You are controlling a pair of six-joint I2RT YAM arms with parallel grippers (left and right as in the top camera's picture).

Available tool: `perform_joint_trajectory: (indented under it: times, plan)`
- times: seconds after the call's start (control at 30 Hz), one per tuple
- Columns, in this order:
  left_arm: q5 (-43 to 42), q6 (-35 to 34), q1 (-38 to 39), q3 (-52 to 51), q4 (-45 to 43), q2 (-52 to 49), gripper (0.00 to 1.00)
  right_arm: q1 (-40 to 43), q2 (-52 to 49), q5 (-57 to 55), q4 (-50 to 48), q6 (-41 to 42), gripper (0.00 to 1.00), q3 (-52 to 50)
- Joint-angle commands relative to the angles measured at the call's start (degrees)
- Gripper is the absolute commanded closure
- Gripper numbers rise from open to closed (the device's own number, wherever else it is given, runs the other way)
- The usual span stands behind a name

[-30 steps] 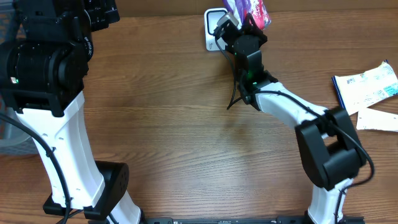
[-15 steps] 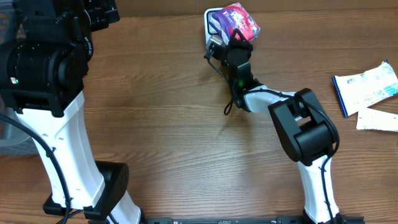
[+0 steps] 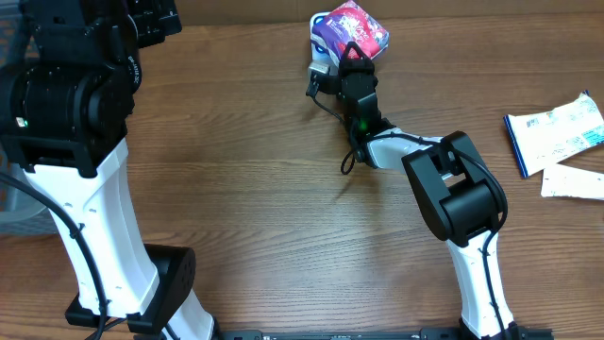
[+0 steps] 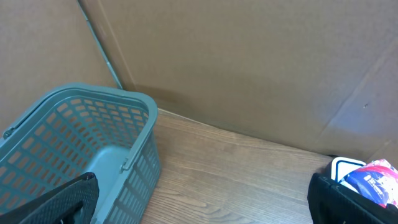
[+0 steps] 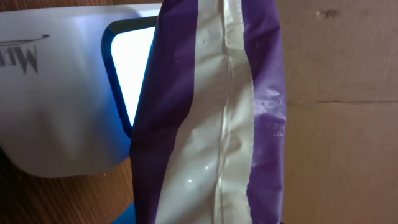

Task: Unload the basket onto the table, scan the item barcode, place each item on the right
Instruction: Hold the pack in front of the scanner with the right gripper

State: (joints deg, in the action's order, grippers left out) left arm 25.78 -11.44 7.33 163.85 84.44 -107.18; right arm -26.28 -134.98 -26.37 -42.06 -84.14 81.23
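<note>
The item needs to go over the blue-edged packet (image 3: 540, 140) next, since packets lie together there. I need to swing my right gripper away from the scanner to the right in the overhead view and let go of the item there.
The item is a purple, pink and white packet (image 3: 350, 25). My right gripper (image 3: 352, 53) is shut on it and holds it over the white scanner (image 3: 318, 66) at the table's far edge. In the right wrist view the packet's purple and cream seamed back (image 5: 211, 124) fills the middle, with the scanner's body (image 5: 62, 106) and its bright window (image 5: 127, 68) just behind it; no barcode shows. My left gripper (image 4: 202, 211) is open and holds nothing, up beside the basket. From there the packet (image 4: 373, 180) and scanner (image 4: 342, 167) show at the far right.
A teal plastic basket (image 4: 93, 143) stands at the table's far left against a cardboard wall (image 4: 249, 74). Printed flat packets (image 3: 557, 132) and a white one (image 3: 576, 179) lie at the right edge.
The right arm has folded in and carried the packet left and down over the scanner, turning it. The left arm has not moved.
</note>
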Motion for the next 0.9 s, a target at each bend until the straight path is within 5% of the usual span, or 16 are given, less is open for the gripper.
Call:
perform_joint_trajectory:
  times: [0.0, 0.53, 0.7, 0.87]
  plan:
    - [0.5, 0.7, -0.6, 0.1, -0.2, -0.7, 0.0, 0.2, -1.0, 0.1, -0.3, -1.6, 0.78, 1.5]
    - [0.5, 0.7, -0.6, 0.1, -0.2, -0.7, 0.0, -2.5, 5.1, -4.3, 2.1, -0.6, 0.83, 1.4]
    - [0.5, 0.7, -0.6, 0.1, -0.2, -0.7, 0.0, -3.7, 14.0, -9.7, 12.4, 5.7, 0.85, 1.4]
    - [0.5, 0.7, -0.6, 0.1, -0.2, -0.7, 0.0, -3.3, 23.9, -17.3, 24.7, 23.1, 0.85, 1.4]
